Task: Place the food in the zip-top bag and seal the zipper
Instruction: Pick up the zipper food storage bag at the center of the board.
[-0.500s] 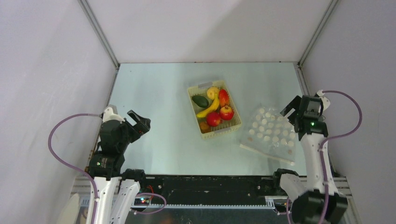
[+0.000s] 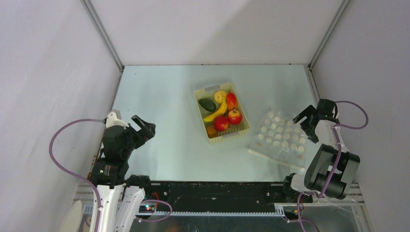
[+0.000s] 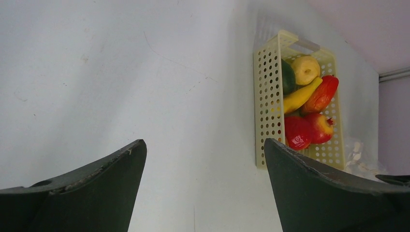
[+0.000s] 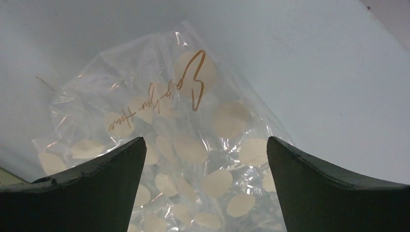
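I will lower my right gripper onto the creased fold of the bag next and close it there.
The food lies in a pale yellow perforated basket (image 2: 227, 139): a yellow banana (image 2: 216, 114), red round fruits (image 2: 221, 123), a dark green oval piece (image 2: 207, 104), a yellow piece (image 2: 220, 95) and an orange piece (image 2: 211, 130). The clear dotted zip-top bag (image 2: 279, 137) lies flat to the basket's right, its white zipper strip (image 2: 275, 160) along the near edge. My right gripper (image 2: 304, 118) is open just over the bag's far right corner; the bag (image 4: 193, 125) fills the right wrist view between the fingers of that gripper (image 4: 205, 140). My left gripper (image 2: 144, 126) is open and empty, far left of the basket (image 3: 263, 96).
Grey enclosure walls stand close on the left, right and back of the table. The right arm's folded elbow (image 2: 333, 169) sits near the table's front right corner. Purple cables loop beside both arms.
The right arm has folded, its elbow moving toward the back, and its gripper has shifted slightly right by the bag. The left arm, bag and basket have not moved.
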Controlling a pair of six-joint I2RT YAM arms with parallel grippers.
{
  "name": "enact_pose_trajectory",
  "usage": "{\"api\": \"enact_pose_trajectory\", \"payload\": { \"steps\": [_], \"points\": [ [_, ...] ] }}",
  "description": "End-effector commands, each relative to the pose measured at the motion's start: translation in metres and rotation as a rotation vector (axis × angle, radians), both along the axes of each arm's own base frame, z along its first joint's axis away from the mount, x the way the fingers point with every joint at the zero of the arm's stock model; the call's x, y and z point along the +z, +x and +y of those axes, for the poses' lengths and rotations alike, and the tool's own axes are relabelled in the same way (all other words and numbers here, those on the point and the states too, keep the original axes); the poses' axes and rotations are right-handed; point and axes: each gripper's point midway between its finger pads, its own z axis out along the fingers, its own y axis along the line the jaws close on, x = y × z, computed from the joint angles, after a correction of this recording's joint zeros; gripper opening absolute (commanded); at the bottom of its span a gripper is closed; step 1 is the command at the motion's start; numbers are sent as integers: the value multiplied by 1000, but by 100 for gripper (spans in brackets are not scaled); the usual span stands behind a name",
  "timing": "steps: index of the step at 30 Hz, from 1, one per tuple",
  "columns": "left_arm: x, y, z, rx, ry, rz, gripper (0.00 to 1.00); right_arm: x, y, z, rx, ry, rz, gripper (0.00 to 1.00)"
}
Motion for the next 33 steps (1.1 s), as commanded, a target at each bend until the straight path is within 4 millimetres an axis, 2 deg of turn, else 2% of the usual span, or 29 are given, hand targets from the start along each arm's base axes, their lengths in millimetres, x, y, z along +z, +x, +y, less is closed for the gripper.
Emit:
{"api": "enact_pose_trajectory", "payload": {
  "steps": [1, 10, 15, 23, 27, 30, 33],
  "points": [
    [-4, 3, 2, 6, 10, 8, 98, -5, 17, -3, -11, 9, -59, 100],
    [-5, 3, 2, 4, 11, 12, 98, -32, 11, -11, -58, -8, 8, 100],
    [-6, 3, 4, 9, 15, 13, 98, -52, 9, -4, -45, -5, 58, 100],
    [-6, 2, 3, 6, 14, 14, 98, -55, 12, 8, 11, -17, 72, 89],
    [-7, 2, 5, 15, 15, 18, 98, -60, 12, 17, 61, 0, 81, 71],
    [-8, 2, 5, 16, 15, 27, 98, -62, 13, 22, 87, 3, 81, 47],
    [-8, 1, 5, 17, 16, 29, 98, -57, 15, 24, 90, -8, 68, 31]
  ]
}}
